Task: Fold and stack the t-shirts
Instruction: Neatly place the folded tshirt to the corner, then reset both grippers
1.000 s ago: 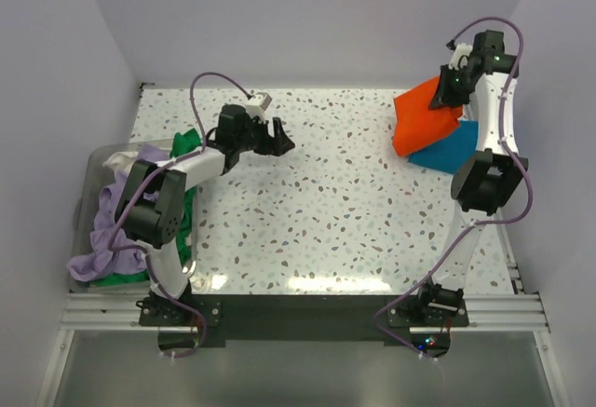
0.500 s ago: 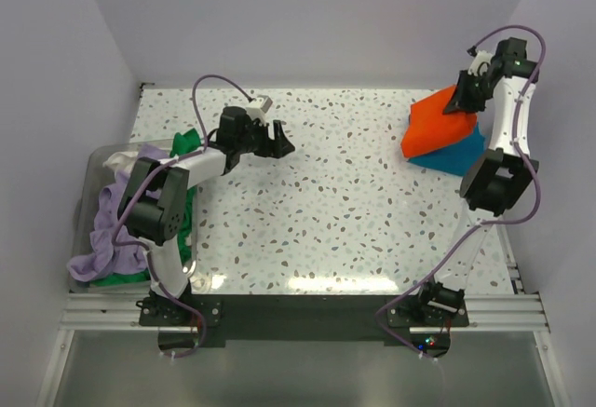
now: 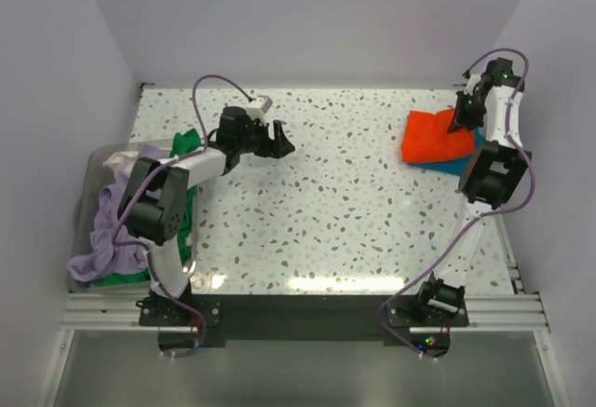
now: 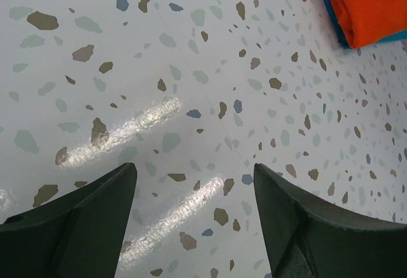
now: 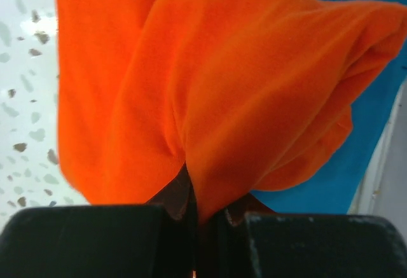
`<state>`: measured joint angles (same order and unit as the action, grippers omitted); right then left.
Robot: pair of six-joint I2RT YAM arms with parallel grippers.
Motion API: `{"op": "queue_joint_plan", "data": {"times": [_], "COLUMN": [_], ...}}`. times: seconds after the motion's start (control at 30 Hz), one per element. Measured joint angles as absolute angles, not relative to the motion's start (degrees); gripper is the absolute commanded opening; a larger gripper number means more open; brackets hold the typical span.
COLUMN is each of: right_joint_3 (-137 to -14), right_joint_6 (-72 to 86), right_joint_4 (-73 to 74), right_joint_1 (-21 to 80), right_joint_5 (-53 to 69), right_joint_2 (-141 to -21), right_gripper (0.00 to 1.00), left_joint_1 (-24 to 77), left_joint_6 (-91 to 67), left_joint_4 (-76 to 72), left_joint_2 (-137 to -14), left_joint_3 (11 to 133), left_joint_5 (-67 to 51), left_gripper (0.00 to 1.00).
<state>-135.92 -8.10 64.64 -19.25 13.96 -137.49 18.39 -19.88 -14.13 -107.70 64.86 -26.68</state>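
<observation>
The robot's right gripper should next drag the orange edge it holds to the right in the top view, over the bare teal strip (image 3: 480, 136) (image 5: 371, 128), and let go of it, because the orange sits off-centre.
A folded orange t-shirt (image 3: 431, 136) lies on a teal-blue t-shirt (image 3: 463, 158) at the table's far right. My right gripper (image 3: 459, 120) is shut on the orange shirt's right edge; in the right wrist view a pinch of orange cloth (image 5: 210, 125) runs down between the jaws, with teal cloth (image 5: 362, 157) beneath. My left gripper (image 3: 279, 137) hovers open over bare tabletop at the left centre; its fingers (image 4: 82, 221) hold nothing, and the orange and teal stack (image 4: 372, 4) shows far off. More t-shirts, lavender (image 3: 102, 239), green (image 3: 189, 137) and whitish (image 3: 121, 158), are heaped at the left.
The heap of shirts sits in a clear bin (image 3: 93, 169) at the table's left edge. Walls close in the table at the back and both sides. The speckled tabletop (image 3: 335, 211) stretches between the two arms.
My right gripper has carried the orange shirt rightward and down, so it now lies flatter on the teal one. The left arm has not moved.
</observation>
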Motion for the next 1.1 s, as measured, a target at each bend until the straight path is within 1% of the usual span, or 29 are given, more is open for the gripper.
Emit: {"op": "queue_joint_plan", "data": {"times": [0.37, 0.4, 0.43, 0.47, 0.5, 0.53, 0.57, 0.6, 0.63, 0.73, 0.83, 0.93, 1.1], "right_joint_3": [-134.6, -134.6, -134.5, -134.5, -134.4, -134.3, -134.2, -133.9, -133.3, -129.1, -122.8, -116.2, -107.4], "right_joint_6": [-7.3, -7.1, -6.9, -6.7, -5.9, -5.5, -5.4, -5.0, -4.8, -3.9, -2.4, -0.3, 4.3], "right_joint_4": [60.9, 60.5, 60.2, 60.0, 59.8, 59.5, 59.0, 58.5, 58.1, 56.3, 54.2, 51.8, 47.3], "right_joint_1": [-19.2, -19.2, -19.2, -19.2, -19.2, -19.2, -19.2, -19.2, -19.2, -19.2, -19.2, -19.1, -17.8], "right_joint_5": [0.4, -0.6, -1.5, -2.4, -3.1, -4.0, -4.8, -5.5, -6.1, -7.3, -8.1, -8.6, -15.2], "right_joint_2": [-137.5, -137.5, -137.5, -137.5, -137.5, -137.5, -137.5, -137.5, -137.3, -135.6, -131.3, -124.8, -110.3], "right_gripper": [0.00, 0.04, 0.10, 0.37, 0.59, 0.71, 0.88, 0.94, 0.98, 0.99, 0.99, 0.99, 0.99], "left_joint_1": [18.4, 18.4, 18.4, 18.4, 18.4, 18.4, 18.4, 18.4, 18.4, 18.4, 18.4, 18.4, 18.4], "left_joint_6": [-19.9, -19.9, -19.9, -19.9, -19.9, -19.9, -19.9, -19.9, -19.9, -19.9, -19.9, -19.9, -19.9], "left_joint_4": [-14.1, -14.1, -14.1, -14.1, -14.1, -14.2, -14.1, -14.2, -14.2, -14.2, -14.2, -14.3, -14.5], "left_joint_2": [-107.7, -107.7, -107.7, -107.7, -107.7, -107.7, -107.7, -107.6, -107.5, -106.9, -105.4, -102.8, -95.6], "left_joint_3": [64.9, 64.8, 64.8, 64.8, 64.8, 64.8, 64.7, 64.6, 64.3, 63.4, 62.3, 60.9, 57.8], "left_joint_5": [-26.8, -26.8, -26.8, -26.8, -26.8, -26.8, -26.8, -26.8, -26.7, -26.5, -26.2, -25.4, -22.0], "left_gripper": [0.79, 0.79, 0.79, 0.79, 0.79, 0.79, 0.79, 0.79, 0.79, 0.79, 0.79, 0.79, 0.80]}}
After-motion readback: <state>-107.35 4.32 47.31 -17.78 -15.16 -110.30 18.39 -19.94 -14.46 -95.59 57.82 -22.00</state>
